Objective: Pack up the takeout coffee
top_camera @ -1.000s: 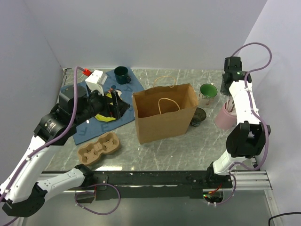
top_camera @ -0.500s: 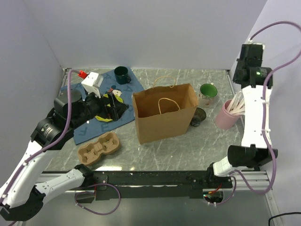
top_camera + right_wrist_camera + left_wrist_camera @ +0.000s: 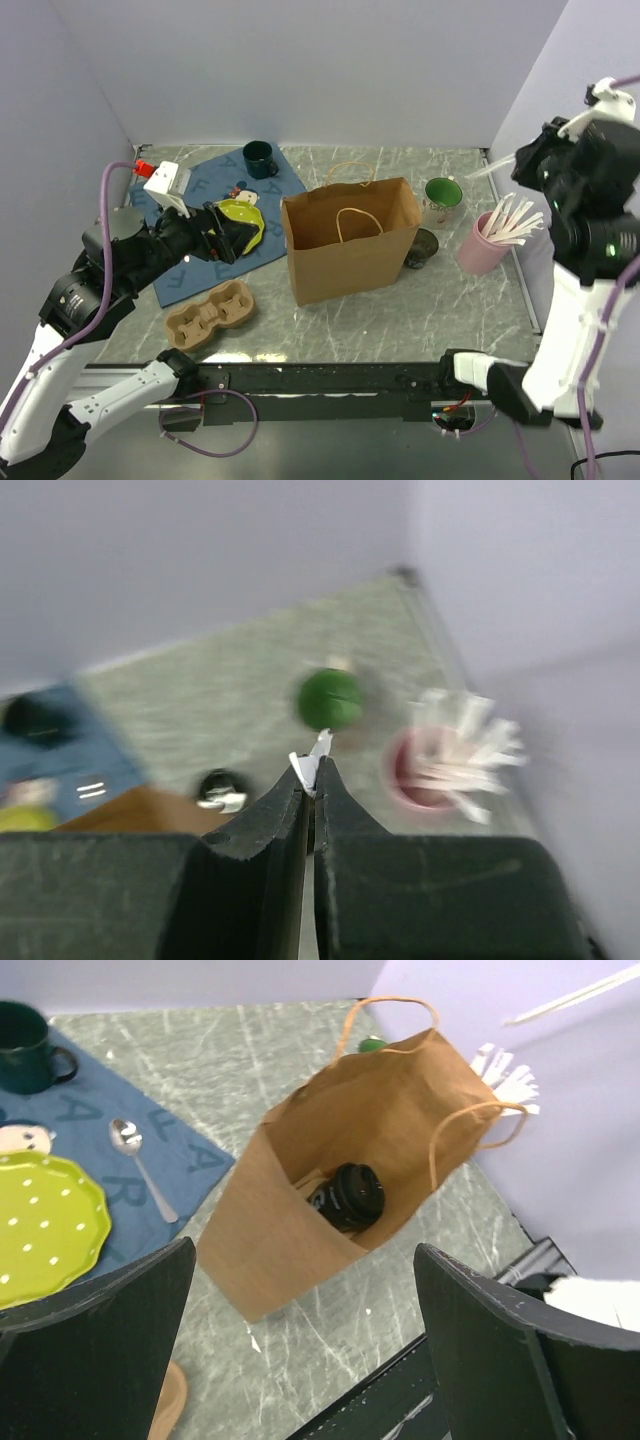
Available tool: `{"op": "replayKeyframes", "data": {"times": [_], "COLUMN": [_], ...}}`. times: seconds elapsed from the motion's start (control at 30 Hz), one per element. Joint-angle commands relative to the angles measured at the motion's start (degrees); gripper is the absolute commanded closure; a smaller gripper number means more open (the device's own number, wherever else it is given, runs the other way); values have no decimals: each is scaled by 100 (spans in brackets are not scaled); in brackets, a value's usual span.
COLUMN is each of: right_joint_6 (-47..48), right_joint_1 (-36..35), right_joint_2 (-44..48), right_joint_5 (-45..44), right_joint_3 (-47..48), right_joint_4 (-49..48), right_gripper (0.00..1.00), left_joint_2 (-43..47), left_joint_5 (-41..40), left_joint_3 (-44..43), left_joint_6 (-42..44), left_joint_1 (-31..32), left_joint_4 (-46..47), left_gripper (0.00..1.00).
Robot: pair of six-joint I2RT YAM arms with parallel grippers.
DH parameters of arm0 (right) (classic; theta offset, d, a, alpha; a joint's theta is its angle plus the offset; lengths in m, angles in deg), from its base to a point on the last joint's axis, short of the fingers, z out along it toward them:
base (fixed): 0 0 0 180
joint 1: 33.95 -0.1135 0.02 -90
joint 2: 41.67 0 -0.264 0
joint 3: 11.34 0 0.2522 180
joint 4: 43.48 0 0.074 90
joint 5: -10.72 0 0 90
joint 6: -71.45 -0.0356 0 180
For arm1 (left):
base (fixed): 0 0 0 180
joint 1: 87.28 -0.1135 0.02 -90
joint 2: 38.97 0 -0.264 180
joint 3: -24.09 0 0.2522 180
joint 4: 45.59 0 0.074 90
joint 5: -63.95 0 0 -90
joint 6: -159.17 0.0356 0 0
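The coffee is inside the bag, so I need to move my right gripper down and to the left in the top view, over the bag's edge by the white mug.
The takeout coffee, a short dark cup with a round black lid, lies inside the open brown paper bag; the top view hides it. My left gripper hangs open left of the bag, over the blue mat, with nothing between its fingers. High at the right edge, my right gripper is shut on a thin white paper-wrapped stick that juts out to the left.
A small dark round container sits against the bag's right side. Nearby are a white mug with green inside and a pink cup of white sticks. Left: blue mat, green plate, spoon, dark green mug, cardboard cup carrier.
My right arm has risen and swung out to the right, lifting a white stick away from the pink cup. My left arm has drawn back to the left, still open.
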Motion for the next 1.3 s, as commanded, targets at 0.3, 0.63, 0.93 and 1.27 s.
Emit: {"op": "replayKeyframes", "data": {"times": [0.3,0.63,0.93,1.27], "right_joint_6": [-1564,-1467,-1274,-1125], "right_joint_1": [-78,-200,-1000,-1299], "right_joint_2": [1103,1087,902,770], "right_joint_5": [4117,4258,3608,3098], "right_joint_3": [-1680,-2489,-2683,-2526], "right_joint_4": [-1591,-1476,-1203,-923], "right_gripper": [94,88,81,55], "left_joint_2": [-541,-639,-524,-463], "left_joint_5": [-736,-578,-464,-516], "left_joint_3": [-865,-1052,-673,-515], "left_joint_6": [-39,-249,-548,-812], "left_joint_1": [20,20,20,20], "left_joint_4": [-523,-560,-216,56], "left_gripper": [3,3,3,3]}}
